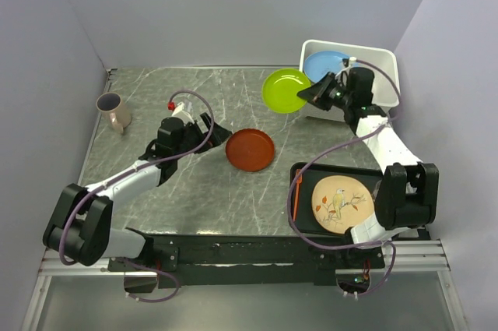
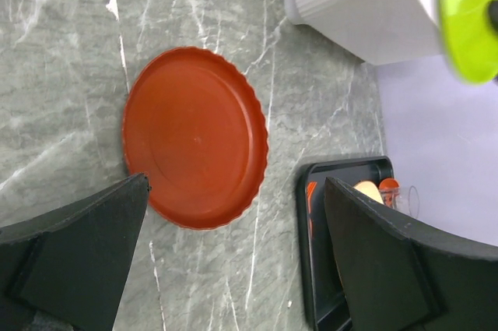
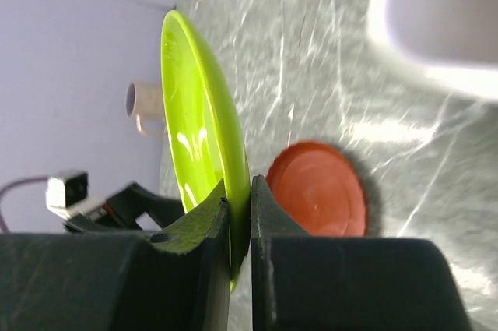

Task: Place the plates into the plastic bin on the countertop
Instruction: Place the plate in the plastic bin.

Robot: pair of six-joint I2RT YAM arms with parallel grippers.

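Observation:
The yellow-green plate goes from beside the bin outward and to the right in the top view with my right gripper next, then comes down over the blue plate (image 1: 330,65).
My right gripper (image 1: 310,96) is shut on the rim of the yellow-green plate (image 1: 285,90) and holds it in the air just left of the white plastic bin (image 1: 384,61); in the right wrist view the plate (image 3: 198,136) stands edge-on between the jaws. A blue plate (image 1: 323,65) leans inside the bin. A red-orange plate (image 1: 250,149) lies flat on the marble countertop (image 1: 156,105). My left gripper (image 1: 215,135) is open and empty just left of it; in the left wrist view the red plate (image 2: 194,136) lies ahead of the fingers.
A flat black tray (image 1: 307,226) at the near right holds a cream plate with a bird design (image 1: 339,202) and an orange utensil (image 1: 297,195). A beige mug (image 1: 113,110) stands at the far left. Walls close in on both sides.

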